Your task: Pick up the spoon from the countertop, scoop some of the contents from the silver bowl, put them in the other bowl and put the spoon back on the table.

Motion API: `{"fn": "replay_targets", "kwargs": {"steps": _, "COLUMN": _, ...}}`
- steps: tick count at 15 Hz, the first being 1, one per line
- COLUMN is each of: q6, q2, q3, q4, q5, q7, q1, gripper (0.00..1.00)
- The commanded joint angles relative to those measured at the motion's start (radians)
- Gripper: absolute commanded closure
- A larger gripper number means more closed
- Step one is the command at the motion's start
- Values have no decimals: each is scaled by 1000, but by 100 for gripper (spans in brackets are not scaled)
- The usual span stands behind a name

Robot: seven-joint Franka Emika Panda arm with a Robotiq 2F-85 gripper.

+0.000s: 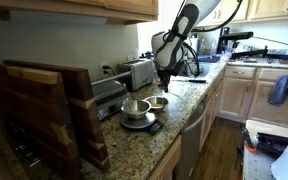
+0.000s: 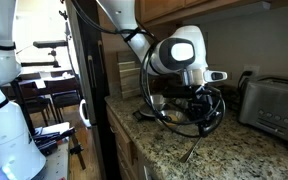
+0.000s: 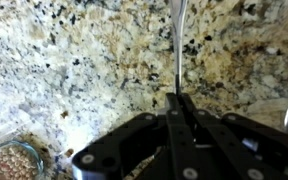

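Observation:
The patch of bare speckled granite countertop under the robot's gripper is clear, so next the gripper needs to go down toward it and let go of the spoon's thin metal handle there.
My gripper (image 3: pixel 176 97) is shut on the thin metal handle of the spoon (image 3: pixel 176 40), which runs from my fingertips to the top of the wrist view, over the speckled granite countertop (image 3: pixel 74 70). In an exterior view the gripper (image 1: pixel 164 80) hangs just behind the two bowls: the silver bowl (image 1: pixel 134 107) on a small scale and a smaller bowl (image 1: pixel 157 102) beside it. A bowl of beige grains (image 3: pixel 14 160) shows at the wrist view's lower left. The spoon's scoop end is out of view.
A toaster (image 1: pixel 139 72) stands against the wall behind the bowls and also shows in an exterior view (image 2: pixel 274 100). Wooden cutting boards (image 1: pixel 44 110) lean at the near end of the counter. Black cables (image 2: pixel 184 115) loop around the gripper. The counter's front edge (image 1: pixel 199 105) is close.

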Motion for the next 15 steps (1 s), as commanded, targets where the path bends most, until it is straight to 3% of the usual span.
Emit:
{"fn": "replay_targets", "kwargs": {"steps": 1, "q6": 23, "q2": 56, "q3": 7, "q4": 47, "q5": 79, "q7": -19, "q1": -29, "gripper": 97}}
{"fn": "replay_targets", "kwargs": {"steps": 9, "q6": -2, "q2": 105, "q3": 9, "q4": 91, "q5": 144, "q7": -34, "q1": -40, "gripper": 97}}
{"fn": "replay_targets", "kwargs": {"steps": 10, "q6": -10, "q2": 96, "q3": 4, "q4": 83, "q5": 135, "q7": -30, "q1": -33, "gripper": 69}}
{"fn": "replay_targets", "kwargs": {"steps": 12, "q6": -17, "q2": 79, "q3": 0, "q4": 66, "q5": 122, "q7": -30, "q1": -24, "gripper": 62}}
{"fn": "replay_targets", "kwargs": {"steps": 15, "q6": -41, "q2": 51, "q3": -11, "q4": 38, "q5": 101, "q7": -19, "q1": -6, "gripper": 43}}
